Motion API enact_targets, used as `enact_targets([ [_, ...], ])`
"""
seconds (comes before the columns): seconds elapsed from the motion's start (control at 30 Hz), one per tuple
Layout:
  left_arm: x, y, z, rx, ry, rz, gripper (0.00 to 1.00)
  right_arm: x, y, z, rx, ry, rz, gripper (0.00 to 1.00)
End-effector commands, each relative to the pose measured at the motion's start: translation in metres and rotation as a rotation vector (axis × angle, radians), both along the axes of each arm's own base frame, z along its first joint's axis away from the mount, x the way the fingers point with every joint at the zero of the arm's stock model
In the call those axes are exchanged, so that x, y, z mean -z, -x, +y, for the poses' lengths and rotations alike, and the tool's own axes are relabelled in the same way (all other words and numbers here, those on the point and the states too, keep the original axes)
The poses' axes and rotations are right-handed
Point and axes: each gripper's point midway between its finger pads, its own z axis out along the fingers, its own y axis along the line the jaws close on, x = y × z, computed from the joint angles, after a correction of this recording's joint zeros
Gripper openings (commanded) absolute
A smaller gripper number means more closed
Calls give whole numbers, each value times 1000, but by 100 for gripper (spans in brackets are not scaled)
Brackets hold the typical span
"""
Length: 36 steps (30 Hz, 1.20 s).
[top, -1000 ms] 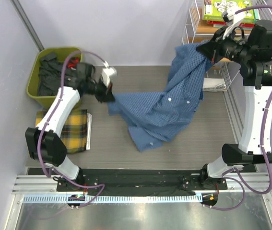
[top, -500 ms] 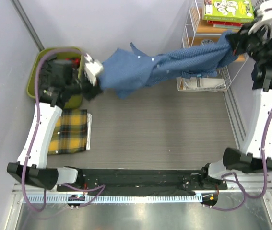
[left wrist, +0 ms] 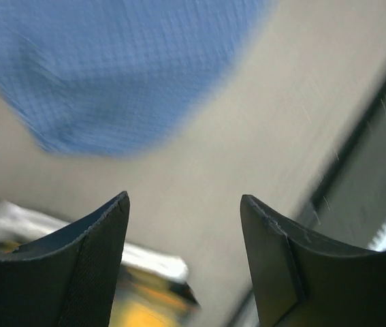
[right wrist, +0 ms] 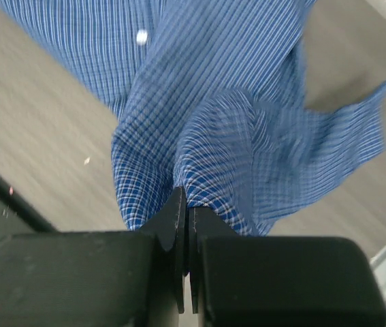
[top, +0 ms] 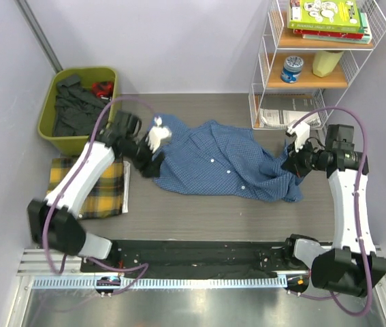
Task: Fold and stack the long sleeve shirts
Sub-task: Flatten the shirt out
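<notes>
My right gripper will next pull the bunched shirt end back toward the table's near edge, over the open part of the table by the bar (top: 295,228), so the crumpled cloth spreads flat.
The blue checked shirt (top: 220,162) lies spread across the middle of the table, buttons up. My right gripper (top: 293,167) is shut on its right end, and the right wrist view shows the blue shirt cloth (right wrist: 233,129) bunched between the closed fingertips (right wrist: 186,204). My left gripper (top: 153,163) hovers at the shirt's left edge with its jaws open and nothing between them (left wrist: 184,204); the blue shirt (left wrist: 111,68) lies beyond the tips. The yellow plaid shirt (top: 101,187) lies folded at the left side of the table.
A green bin (top: 77,109) of dark clothes stands at the back left. A white wire shelf (top: 315,68) with books, a can and papers stands at the back right. The black base rail (top: 199,259) runs along the near edge.
Both arms swung the blue shirt from the air down onto the table, where it now lies spread. The left gripper has opened and let go of its end.
</notes>
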Motion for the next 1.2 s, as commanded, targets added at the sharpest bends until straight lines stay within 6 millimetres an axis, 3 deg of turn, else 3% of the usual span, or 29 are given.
enact_targets([
  [0.0, -31, -126, -46, -154, 142, -122, 67, 20, 15, -5, -57, 64, 56, 1],
  [0.07, -25, -151, -63, -190, 185, -66, 71, 26, 20, -6, -59, 74, 79, 1],
  [0.1, -2, -169, -73, -201, 177, -11, 72, 33, 23, -6, -55, 75, 98, 1],
  [0.13, -11, -188, -86, -204, 199, -33, 72, 36, 24, -7, -51, 80, 107, 1],
  [0.17, -7, -200, -94, -203, 202, -34, 72, 40, 26, -9, -42, 90, 119, 1],
  [0.2, 25, -212, -100, -218, 168, 12, 73, 45, 28, -10, -38, 96, 133, 1],
  [0.23, 10, -229, -115, -211, 200, -33, 73, 47, 29, -12, -29, 101, 144, 1],
  [0.3, 18, -245, -131, -243, 228, 0, 74, 52, 30, -16, -10, 110, 168, 1],
  [0.33, 38, -257, -140, -263, 230, 20, 76, 54, 30, -16, -4, 107, 180, 1],
  [0.4, 35, -282, -151, -329, 262, -13, 78, 57, 33, -16, -1, 98, 210, 1],
  [0.43, 53, -287, -159, -333, 258, -7, 79, 58, 34, -16, 0, 98, 216, 1],
  [0.67, 75, -307, -206, -342, 431, 9, 87, 64, 39, -14, 9, 84, 258, 1],
  [0.9, 101, -335, -210, -458, 416, -47, 91, 67, 36, -15, 21, 76, 280, 1],
  [1.07, 99, -350, -213, -513, 399, -128, 95, 67, 35, -16, 27, 80, 284, 1],
  [1.17, 85, -346, -228, -440, 461, -122, 97, 67, 36, -17, 27, 81, 283, 1],
])
